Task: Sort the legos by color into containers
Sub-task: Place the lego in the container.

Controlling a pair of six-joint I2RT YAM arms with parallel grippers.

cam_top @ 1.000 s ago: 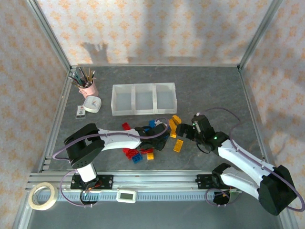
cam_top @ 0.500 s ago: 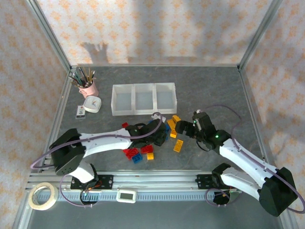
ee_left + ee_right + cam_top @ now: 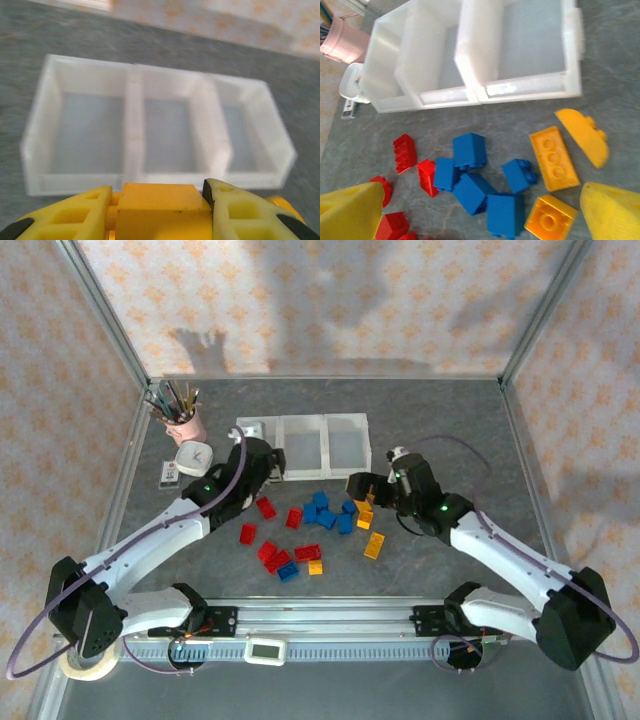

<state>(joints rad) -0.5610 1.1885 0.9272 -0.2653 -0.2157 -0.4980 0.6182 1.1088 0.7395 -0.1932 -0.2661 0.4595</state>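
Note:
Next, my left gripper moves outward from the bins' front side over the bottom of the bin nearest the pink cup (image 3: 269,432) (image 3: 89,132) and releases the yellow-orange lego, as the bin is empty.
My left gripper (image 3: 265,462) hangs at the front of the left bin, shut on a yellow-orange lego (image 3: 160,210) that fills the gap between its fingers (image 3: 225,210). The containers (image 3: 300,445) (image 3: 155,125) (image 3: 470,50) are three joined translucent white bins in a row, and they look empty. Loose legos lie in front of them: blue ones (image 3: 325,512) (image 3: 475,185), red ones (image 3: 265,508) (image 3: 405,152) and yellow-orange ones (image 3: 373,545) (image 3: 553,157). My right gripper (image 3: 358,487) (image 3: 481,189) is open above the blue cluster, holding nothing.
A pink cup of pens (image 3: 185,425) (image 3: 342,40) stands at the back left, with a white round gadget (image 3: 192,457) and a small device (image 3: 169,474) next to it. A tape roll (image 3: 88,650) and a timer (image 3: 266,650) lie on the near rail.
My left gripper has risen from the pile with the yellow-orange lego and swung back-left to the left bin. The right gripper has shifted slightly back-left and stayed open.

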